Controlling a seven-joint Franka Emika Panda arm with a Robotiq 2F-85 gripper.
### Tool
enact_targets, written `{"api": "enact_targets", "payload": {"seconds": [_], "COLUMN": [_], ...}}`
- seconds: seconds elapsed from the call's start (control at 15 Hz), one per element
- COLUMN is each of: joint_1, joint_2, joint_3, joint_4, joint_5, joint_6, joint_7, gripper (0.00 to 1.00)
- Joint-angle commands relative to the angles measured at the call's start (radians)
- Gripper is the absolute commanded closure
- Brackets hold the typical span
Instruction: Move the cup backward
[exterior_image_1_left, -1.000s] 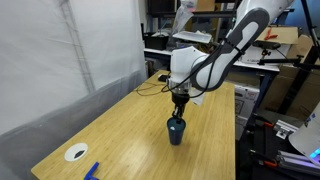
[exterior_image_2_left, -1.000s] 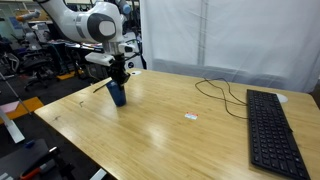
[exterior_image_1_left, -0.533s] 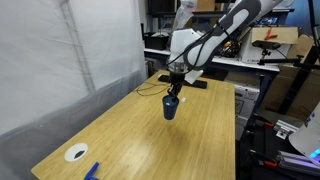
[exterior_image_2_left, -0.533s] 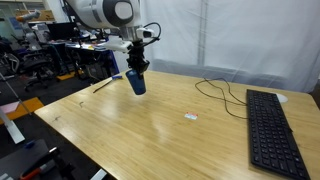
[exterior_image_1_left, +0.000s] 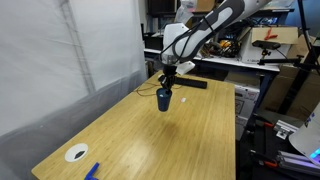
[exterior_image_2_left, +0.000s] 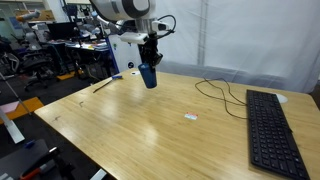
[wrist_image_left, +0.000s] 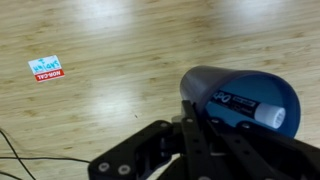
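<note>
My gripper will move down next until the dark blue cup (exterior_image_1_left: 164, 99) stands on the bare wood below it, and then let go, because the cup is still hanging above the table.
The small dark blue cup (exterior_image_1_left: 164, 99) hangs in my gripper (exterior_image_1_left: 167, 88), lifted clear above the wooden table (exterior_image_1_left: 150, 140). It also shows in an exterior view (exterior_image_2_left: 148, 76) under the gripper (exterior_image_2_left: 150, 64). In the wrist view the cup (wrist_image_left: 225, 90) lies sideways across the frame with a marker inside it, and my gripper (wrist_image_left: 200, 125) is shut on its rim. The black keyboard (exterior_image_2_left: 272, 130) lies at the far end of the table.
A small blue and red card (wrist_image_left: 47, 67) lies on the table (exterior_image_2_left: 189, 117). A thin black cable (exterior_image_2_left: 215, 92) runs across the table near the keyboard. A white disc (exterior_image_1_left: 76, 153) and a blue object (exterior_image_1_left: 92, 170) lie near one corner. Desks with equipment stand behind.
My gripper has lifted the cup off the table and carried it away from the table's near end, towards the cluttered desks behind and closer to the keyboard side.
</note>
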Motion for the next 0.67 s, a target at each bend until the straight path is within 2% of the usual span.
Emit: {"api": "enact_targets", "payload": {"seconds": [0.0, 0.33, 0.6], "joint_1": [-0.025, -0.068, -0.070], "joint_2": [0.080, 0.182, 0.207], "joint_3": [0.005, 0.014, 0.009], "joint_4": [0.085, 0.140, 0.166], "joint_5": [0.032, 0.087, 0.105], "joint_6": [-0.057, -0.062, -0.068], "joint_7": [-0.027, -0.050, -0.045], "gripper": [0.99, 0.99, 0.99]}}
